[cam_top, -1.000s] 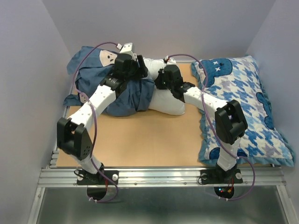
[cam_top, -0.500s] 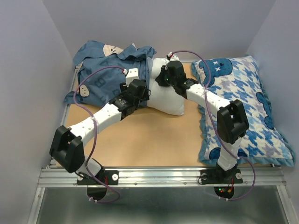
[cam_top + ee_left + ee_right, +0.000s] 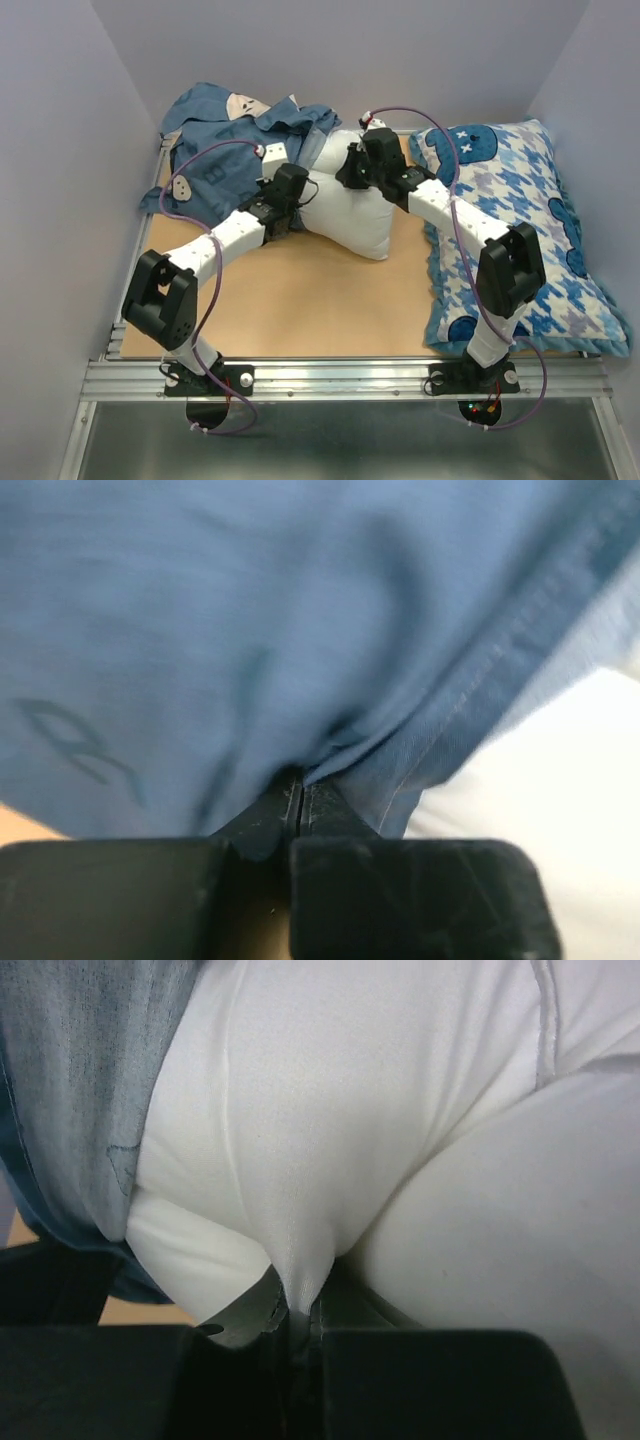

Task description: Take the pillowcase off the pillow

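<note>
The pillowcase [image 3: 215, 135] is still over the white pillow's end, so the robot's right gripper next needs to pull to the right in the top view, toward the blue-and-white patterned pillow, before it releases.
The slate-blue pillowcase [image 3: 215, 135] lies bunched at the back left, its open end still over the left end of the white pillow [image 3: 355, 215]. My left gripper [image 3: 303, 183] is shut on a fold of the pillowcase [image 3: 250, 610] near its hem, and the jaws [image 3: 302, 785] meet at the cloth. White pillow [image 3: 560, 780] shows to the right of that hem. My right gripper [image 3: 350, 172] is shut on a pinch of the pillow [image 3: 350, 1090], white cloth drawn down between its jaws [image 3: 300, 1310]. The pillowcase [image 3: 80, 1090] hangs at the left of that view.
A blue-and-white houndstooth pillow [image 3: 520, 230] fills the right side of the table. Bare tan tabletop [image 3: 310, 300] lies in front of the white pillow. Grey walls close in the left, back and right. A metal rail [image 3: 340, 375] runs along the near edge.
The pillowcase has been pulled further back and left, baring more white pillow. My left arm drew back toward the pillow's left edge and its gripper closed on the cloth. My right gripper kept its pinch.
</note>
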You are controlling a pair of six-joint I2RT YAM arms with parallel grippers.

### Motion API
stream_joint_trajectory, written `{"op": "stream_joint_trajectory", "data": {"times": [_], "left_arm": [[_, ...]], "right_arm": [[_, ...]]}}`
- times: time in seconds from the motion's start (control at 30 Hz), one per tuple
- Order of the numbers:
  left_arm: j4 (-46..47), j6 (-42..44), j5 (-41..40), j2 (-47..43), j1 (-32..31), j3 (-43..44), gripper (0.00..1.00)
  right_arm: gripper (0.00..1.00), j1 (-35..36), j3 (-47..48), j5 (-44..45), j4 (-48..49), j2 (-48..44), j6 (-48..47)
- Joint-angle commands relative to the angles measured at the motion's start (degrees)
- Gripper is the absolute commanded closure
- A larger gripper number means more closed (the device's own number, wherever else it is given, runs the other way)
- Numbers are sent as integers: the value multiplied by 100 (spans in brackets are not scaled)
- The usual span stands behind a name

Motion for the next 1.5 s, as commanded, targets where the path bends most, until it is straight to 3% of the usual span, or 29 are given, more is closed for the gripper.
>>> {"op": "stream_joint_trajectory", "data": {"times": [0.0,0.2,0.33,0.47,0.7,0.77,0.9,0.97,1.1,1.13,1.2,1.37,1.4,1.47], "left_arm": [[-436,-284,-656,-521,825,28,100],[-875,-443,-779,-874,1756,1,100],[-929,-513,-438,-777,2791,-42,100],[-867,-680,-59,-348,3671,-218,100],[-771,-1050,423,251,4551,-569,100],[-621,-980,872,164,4483,-658,100],[-542,-909,540,-109,3517,-798,100],[-464,-980,460,-127,2823,-1026,100],[-209,-1217,469,-197,2207,-1631,100],[-103,-1356,443,-223,2111,-1755,100],[3,-1401,460,-311,1978,-2045,100],[100,-1445,548,-548,1969,-2223,100],[91,-1437,600,-583,1960,-2205,100],[100,-1428,671,-662,1943,-2179,100]], "right_arm": [[99,-131,241,379,-978,-554,-119],[100,-886,837,73,-1427,-976,-49],[99,-1597,1462,-365,-1865,-1100,3],[99,-1907,1919,-631,-2130,-1169,109],[100,-2363,2517,-780,-2499,-1126,136],[99,-2399,2439,-911,-2552,-1012,40],[99,-2347,1590,-1211,-2509,-933,-154],[99,-2180,1263,-922,-2403,-933,-295],[56,-1811,989,-325,-2394,-932,-523],[36,-1619,1041,-88,-2386,-959,-585],[21,-1398,1163,229,-2385,-1011,-751],[7,-204,1331,810,-2315,-1117,-1147],[0,242,1279,854,-2254,-1117,-1191],[0,701,1077,1389,-2140,-1161,-1244]]}}
